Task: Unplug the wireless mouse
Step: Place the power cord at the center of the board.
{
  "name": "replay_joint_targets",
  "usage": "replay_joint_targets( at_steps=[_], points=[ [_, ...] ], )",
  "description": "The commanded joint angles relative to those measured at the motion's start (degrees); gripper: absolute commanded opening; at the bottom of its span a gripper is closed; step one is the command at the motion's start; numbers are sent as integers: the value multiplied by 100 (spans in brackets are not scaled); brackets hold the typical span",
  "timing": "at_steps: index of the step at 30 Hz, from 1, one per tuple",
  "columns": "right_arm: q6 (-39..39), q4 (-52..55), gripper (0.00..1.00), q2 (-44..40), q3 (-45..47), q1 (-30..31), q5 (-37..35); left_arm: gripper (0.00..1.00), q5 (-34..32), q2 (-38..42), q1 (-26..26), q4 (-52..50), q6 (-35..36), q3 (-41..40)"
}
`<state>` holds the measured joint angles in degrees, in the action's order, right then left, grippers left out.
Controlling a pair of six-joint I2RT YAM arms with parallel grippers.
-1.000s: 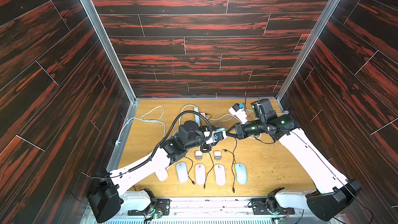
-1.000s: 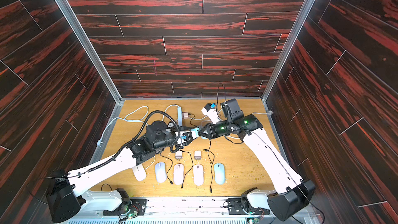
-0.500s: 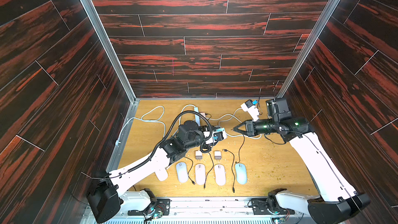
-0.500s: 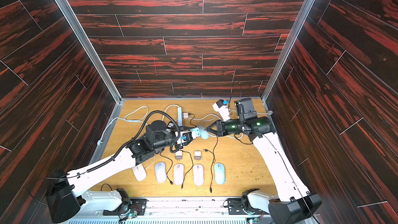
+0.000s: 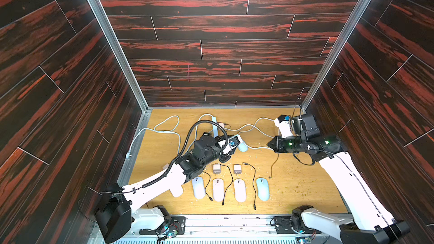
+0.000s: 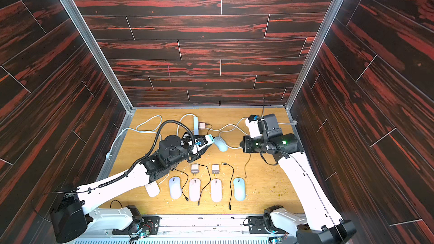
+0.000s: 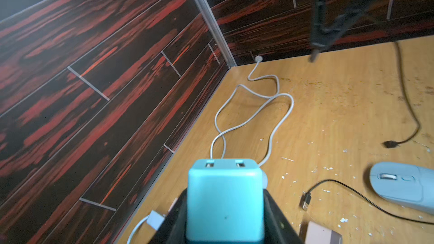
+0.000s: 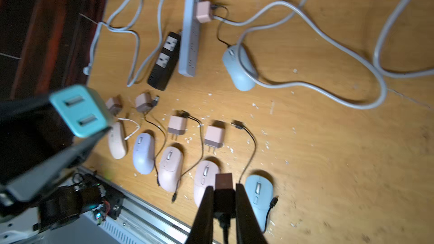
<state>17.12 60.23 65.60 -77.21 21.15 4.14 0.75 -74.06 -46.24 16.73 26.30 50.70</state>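
I should lower the plug with my right gripper next and let go of it there, because the charger's ports are empty and bare wood outward of the front-row blue mouse lies below.
My left gripper [image 5: 234, 141] [image 7: 225, 198] is shut on a teal two-port charger block [image 6: 209, 140] [image 7: 224, 205], held above the table; both its ports are empty. My right gripper [image 5: 270, 145] [image 8: 224, 190] is shut on a black USB plug [image 8: 224, 181], well to the right of the charger. The plug's thin black cable [image 5: 273, 165] hangs in the air, its small end dangling above the table. A light blue mouse [image 5: 242, 147] [image 8: 240, 69] lies just right of the left gripper. A black lead runs from its front toward a pink charger [image 8: 203, 11] on the grey power strip [image 8: 191, 31].
Several mice [image 5: 218, 189] lie in a row at the front edge, with loose black cables and four pink chargers [image 5: 216, 169] behind them. A black power strip [image 8: 165, 62] sits beside the grey one. Thick white cords [image 5: 256, 125] loop across the back. Small crumbs dot the wood.
My right arm has drawn back to the right with the USB plug, away from the teal charger. The left gripper has kept the charger almost still.
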Motion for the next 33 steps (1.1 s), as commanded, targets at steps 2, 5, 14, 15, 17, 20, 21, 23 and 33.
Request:
replay_joint_targets(
  at_steps=[2,5,14,15,17,20,21,23,33],
  points=[
    [700,870,0,-322,245,169,-1111,0,-1499,-288,0,521,-1674,258],
    [1172,1155,0,-581,406,315,-897,0,-2071,-440,2,487,-2239,378],
    [2002,485,0,-890,1698,663,-776,0,-2625,-598,3,258,-2991,539],
    [2017,142,0,-781,1974,656,-795,0,-2704,-613,5,109,-3113,596],
    [2014,-525,0,-546,2404,649,-992,0,-2773,-620,2,-241,-3385,712],
    [1915,-1276,0,-236,2750,632,-1698,0,-2613,-510,3,-646,-3592,771],
    [1859,-1487,0,-155,2812,620,-1959,0,-2563,-443,1,-713,-3650,737],
    [1692,-1854,0,-4,2905,593,-2333,0,-2459,-297,2,-720,-3728,602],
    [854,-2698,0,638,3129,427,-3333,0,-2135,111,18,-824,-3835,190]
  ],
)
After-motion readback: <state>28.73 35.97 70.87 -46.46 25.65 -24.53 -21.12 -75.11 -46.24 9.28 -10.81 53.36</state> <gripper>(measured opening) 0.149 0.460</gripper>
